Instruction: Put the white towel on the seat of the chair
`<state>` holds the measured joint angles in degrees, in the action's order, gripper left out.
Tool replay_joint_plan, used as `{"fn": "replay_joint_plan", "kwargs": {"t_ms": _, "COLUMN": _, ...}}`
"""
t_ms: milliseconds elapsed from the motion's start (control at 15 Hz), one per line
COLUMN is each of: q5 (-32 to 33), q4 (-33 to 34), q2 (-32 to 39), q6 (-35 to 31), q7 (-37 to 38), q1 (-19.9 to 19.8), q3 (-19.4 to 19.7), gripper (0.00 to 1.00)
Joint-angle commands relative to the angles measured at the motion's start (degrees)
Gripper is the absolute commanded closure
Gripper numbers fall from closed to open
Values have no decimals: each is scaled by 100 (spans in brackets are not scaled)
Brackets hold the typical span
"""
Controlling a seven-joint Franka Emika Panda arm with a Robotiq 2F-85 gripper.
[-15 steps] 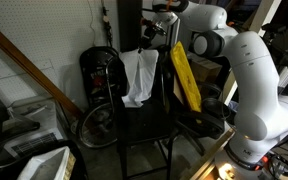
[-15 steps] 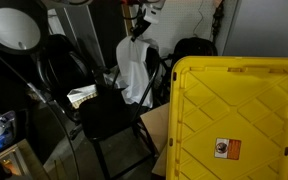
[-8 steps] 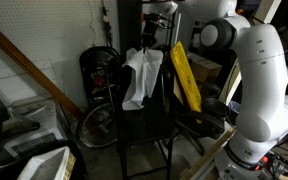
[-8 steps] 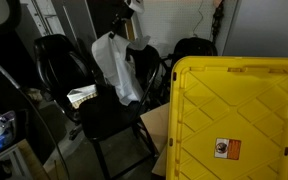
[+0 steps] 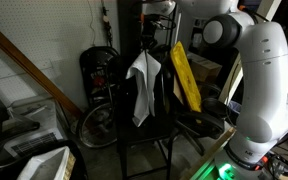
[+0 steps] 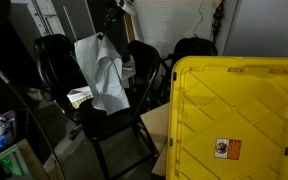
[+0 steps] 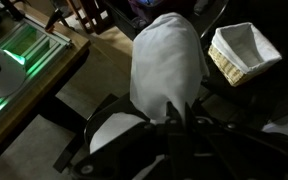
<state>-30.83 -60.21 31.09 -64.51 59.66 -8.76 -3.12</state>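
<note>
My gripper still has the white towel (image 6: 101, 72) hanging long and limp above the black chair's seat (image 6: 112, 121), so next it will bring the towel down there and release it.
The white towel (image 5: 141, 85) hangs limp from my gripper (image 5: 147, 47), which is shut on its top edge. It dangles above the black chair's seat (image 5: 149, 126), in front of the tall chair back (image 5: 168, 88). In an exterior view the towel (image 6: 101, 72) hangs over the dark seat (image 6: 109, 117), held by the gripper (image 6: 108, 30). In the wrist view the towel (image 7: 168, 60) bulges out from between the shut fingers (image 7: 179, 110), with the dark chair below.
A yellow flat board (image 5: 185, 75) leans beside the chair; it fills the foreground in an exterior view (image 6: 239, 115). A round black wheel-like object (image 5: 101, 122) stands beside the chair. A white wicker basket (image 7: 245, 52) and a wooden table edge (image 7: 39, 85) show in the wrist view.
My gripper has carried the towel off the chair back and out over the seat; the towel now hangs free and narrower.
</note>
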Motion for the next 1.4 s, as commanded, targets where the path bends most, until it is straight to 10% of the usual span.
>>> {"fn": "replay_joint_plan", "kwargs": {"t_ms": 0, "q5": -7, "q4": 213, "q2": 296, "q6": 242, "q7": -28, "q1": 127, "q3": 177, "gripper": 98}}
{"fn": "replay_joint_plan", "kwargs": {"t_ms": 867, "q5": 1146, "q4": -18, "q2": 1346, "q6": -737, "q7": 1933, "q1": 1308, "q3": 668, "gripper": 98}}
{"fn": "replay_joint_plan", "kwargs": {"t_ms": 1333, "q5": 1204, "q4": 50, "q2": 1413, "q6": -725, "q7": 1966, "q1": 1223, "q3": 535, "gripper": 94}}
